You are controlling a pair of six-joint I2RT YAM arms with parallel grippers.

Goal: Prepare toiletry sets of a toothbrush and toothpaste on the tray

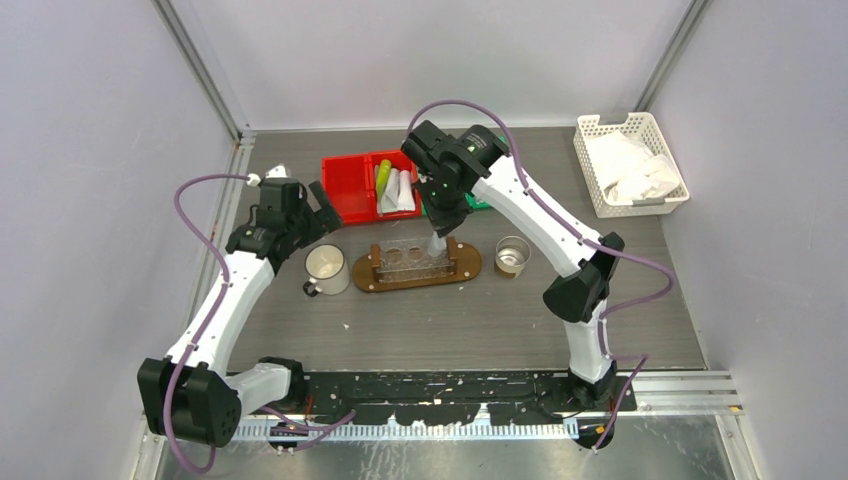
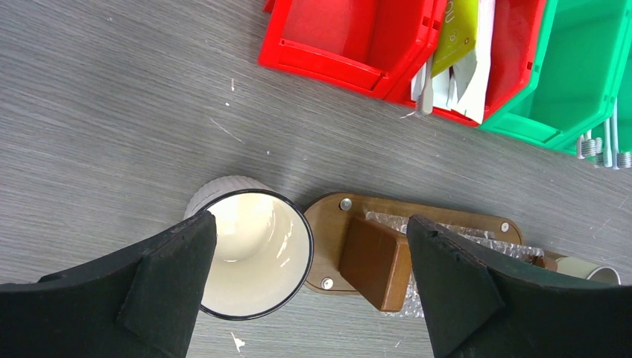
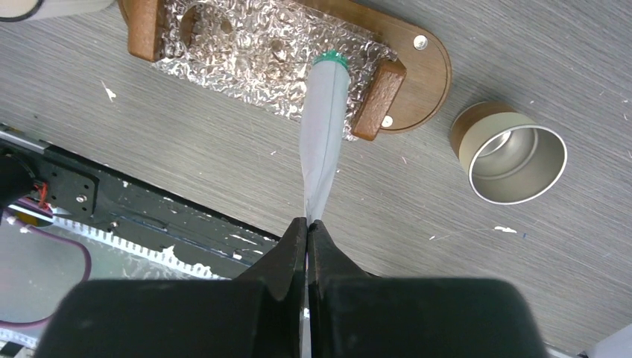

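Note:
The tube's green cap will sink into the clear holder's end (image 1: 439, 252) (image 3: 355, 66) by the metal cup as my right gripper lowers next, because that end is below. Then my right gripper will let go.
My right gripper (image 3: 307, 221) is shut on the flat crimped end of a whitish toothpaste tube (image 3: 323, 127). The tube's green cap points down onto the right end of the oval wooden tray (image 3: 428, 71), which carries a crinkled clear holder. From above, the tube (image 1: 436, 243) hangs under the right gripper (image 1: 441, 226) over the tray (image 1: 365, 277). My left gripper (image 2: 311, 220) is open and holds nothing, above the tray's left end (image 2: 332, 224) and a cream mug (image 2: 253, 253). A yellow-green tube (image 2: 458, 30) and whitish tubes (image 2: 477, 67) lie in a red bin (image 2: 350, 37). Slim pale toothbrushes (image 2: 607, 138) show at a green bin (image 2: 589, 67).
A cream mug (image 1: 327, 270) stands left of the tray and a metal cup (image 1: 512, 256) right of it. Two red bins (image 1: 350, 185) sit behind the tray. A white basket (image 1: 630, 165) with crumpled white material stands at the back right. Walls enclose the table.

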